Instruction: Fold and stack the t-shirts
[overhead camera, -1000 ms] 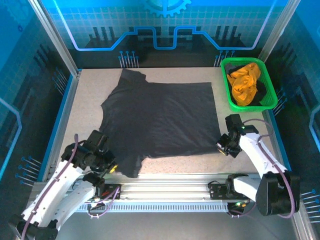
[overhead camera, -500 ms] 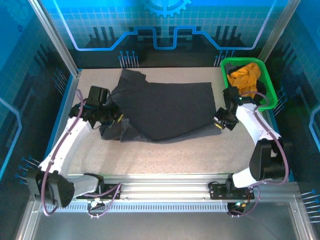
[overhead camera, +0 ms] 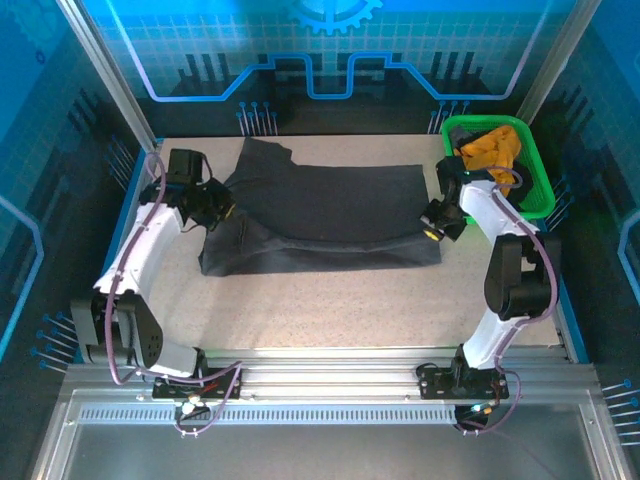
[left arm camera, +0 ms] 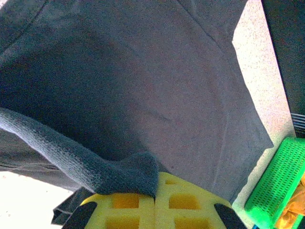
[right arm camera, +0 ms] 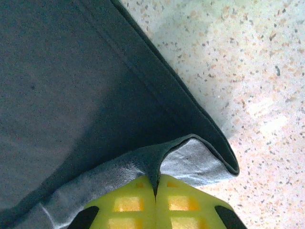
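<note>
The left gripper moves outward and down onto the shirt's flat rear layer [overhead camera: 238,198] next and releases the pinched roll, because it hangs raised above that cloth.
The black t-shirt [overhead camera: 320,215] lies across the back half of the table, its near half doubled over toward the rear so a fold runs along its front edge. My left gripper [overhead camera: 212,207] is shut on the shirt's left edge; in the left wrist view a roll of dark cloth [left arm camera: 119,174] is pinched between the yellow pads [left arm camera: 181,200]. My right gripper [overhead camera: 436,222] is shut on the shirt's right corner, where the hem [right arm camera: 157,164] is clamped between its yellow pads [right arm camera: 186,202]. An orange t-shirt [overhead camera: 490,148] sits bunched in the green basket [overhead camera: 535,190].
The green basket stands at the back right corner, close behind the right arm; its edge [left arm camera: 279,183] also shows in the left wrist view. Bare speckled tabletop [overhead camera: 320,310] stretches from the shirt's front fold to the near rail. Blue frame rails border both sides.
Both grippers have carried the shirt's near edge from the front of the table toward the back, folding the shirt over itself. The arms are now stretched far from their bases.
</note>
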